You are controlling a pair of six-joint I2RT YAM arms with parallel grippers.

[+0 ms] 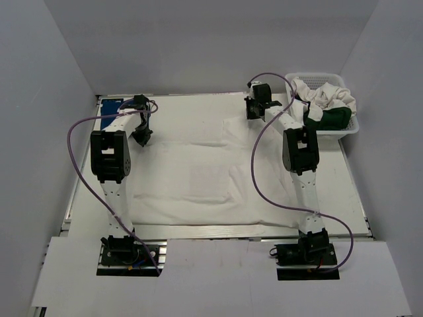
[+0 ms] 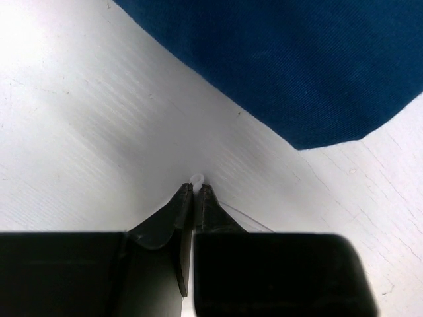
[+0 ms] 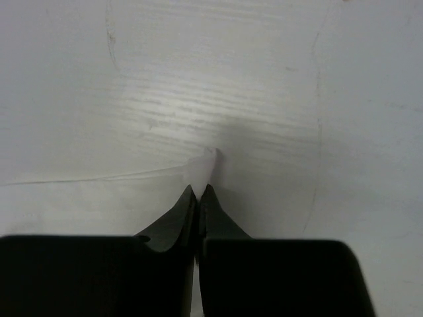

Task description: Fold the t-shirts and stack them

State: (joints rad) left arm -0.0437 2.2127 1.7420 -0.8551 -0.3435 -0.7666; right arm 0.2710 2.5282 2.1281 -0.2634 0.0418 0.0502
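I should next use my left gripper to pull the white t-shirt's far edge back from the royal blue t-shirt, toward the white t-shirt's near edge (image 1: pixel 141 216), and then open the gripper.
A white t-shirt (image 1: pixel 198 172) lies spread flat across the table. My left gripper (image 1: pixel 142 137) is shut at its far left edge, and the left wrist view shows the tips (image 2: pixel 196 186) pinching a small bit of the white cloth (image 2: pixel 99 132). My right gripper (image 1: pixel 254 109) is shut at the far right edge; the right wrist view shows its tips (image 3: pixel 199 188) holding a raised fold of white cloth (image 3: pixel 218 99). A royal blue t-shirt (image 1: pixel 109 105) lies at the far left corner, just beyond the left gripper (image 2: pixel 297 59).
A white lattice basket (image 1: pixel 350 129) stands at the far right, holding crumpled white shirts (image 1: pixel 327 96) and a dark green one (image 1: pixel 334 119). Grey walls enclose the table on three sides. Purple cables loop off both arms.
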